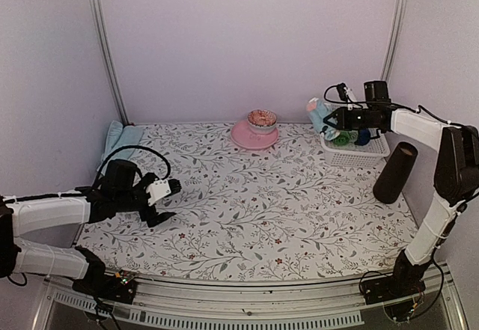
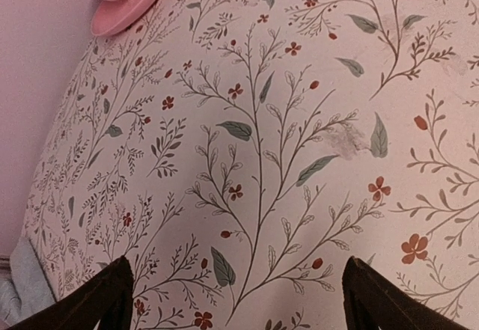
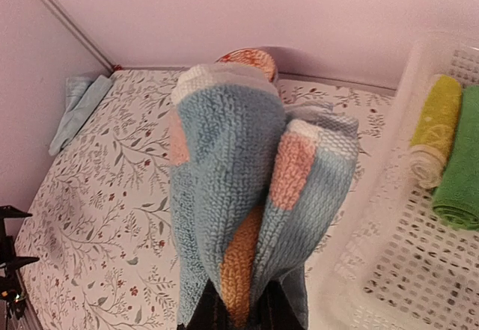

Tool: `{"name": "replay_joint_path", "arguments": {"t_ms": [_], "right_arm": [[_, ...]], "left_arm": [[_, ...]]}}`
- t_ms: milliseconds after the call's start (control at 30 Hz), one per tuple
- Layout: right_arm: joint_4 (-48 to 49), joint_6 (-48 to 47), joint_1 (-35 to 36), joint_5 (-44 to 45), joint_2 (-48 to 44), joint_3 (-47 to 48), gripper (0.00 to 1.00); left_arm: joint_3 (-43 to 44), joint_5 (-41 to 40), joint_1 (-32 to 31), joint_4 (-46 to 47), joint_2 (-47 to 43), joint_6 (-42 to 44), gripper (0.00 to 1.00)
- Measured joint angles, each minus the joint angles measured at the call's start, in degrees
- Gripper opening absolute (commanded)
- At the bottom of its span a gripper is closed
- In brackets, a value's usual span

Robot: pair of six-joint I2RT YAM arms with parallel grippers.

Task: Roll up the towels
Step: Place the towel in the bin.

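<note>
My right gripper should move down and right in the wrist view and release the towel with pink and orange patches, as the basket's bottom is bare there.
My right gripper (image 1: 334, 118) hangs above the left end of the white basket (image 1: 358, 155), shut on a pale blue towel (image 1: 320, 113) with pink and orange patches. In the right wrist view this towel (image 3: 247, 188) stands bunched up from the shut gripper (image 3: 239, 316) and hides most of the fingers. A second pale blue towel (image 1: 121, 137) lies folded at the back left corner (image 3: 78, 109). My left gripper (image 1: 166, 201) is low over the floral tablecloth at the near left. It is open (image 2: 239, 300), and only cloth shows between its fingers.
The basket (image 3: 419, 225) holds rolled cloths, one yellow (image 3: 435, 124) and one green (image 3: 462, 167). A pink plate (image 1: 247, 137) with a bowl (image 1: 262, 118) stands at the back centre. A dark cylinder (image 1: 395, 173) leans at the right wall.
</note>
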Motion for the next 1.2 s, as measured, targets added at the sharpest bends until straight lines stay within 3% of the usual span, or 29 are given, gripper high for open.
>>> {"name": "replay_joint_path", "arguments": {"t_ms": [200,400,733,1200], "right_arm": [[1.7,1.6,-5.6,9.6,-1.9,-2.1,0.03],[1.4,3.1,-6.3,16.0,2.6,-0.9,0.02],[-1.8,7.2,-6.3,20.1,11.3,0.8,0.03],[-4.3,11.6,-5.8,18.4,19.3,8.1,0.03]], "left_arm": [[0.0,0.6,0.0,0.0,-0.5,-0.8,0.97],[-0.1,0.5,0.0,0.0,-0.4,-1.3,0.97],[-0.4,-0.5,0.0,0.3,0.4,-2.3,0.97],[-1.3,-1.8,0.1,1.1,0.7,-2.6,0.97]]}}
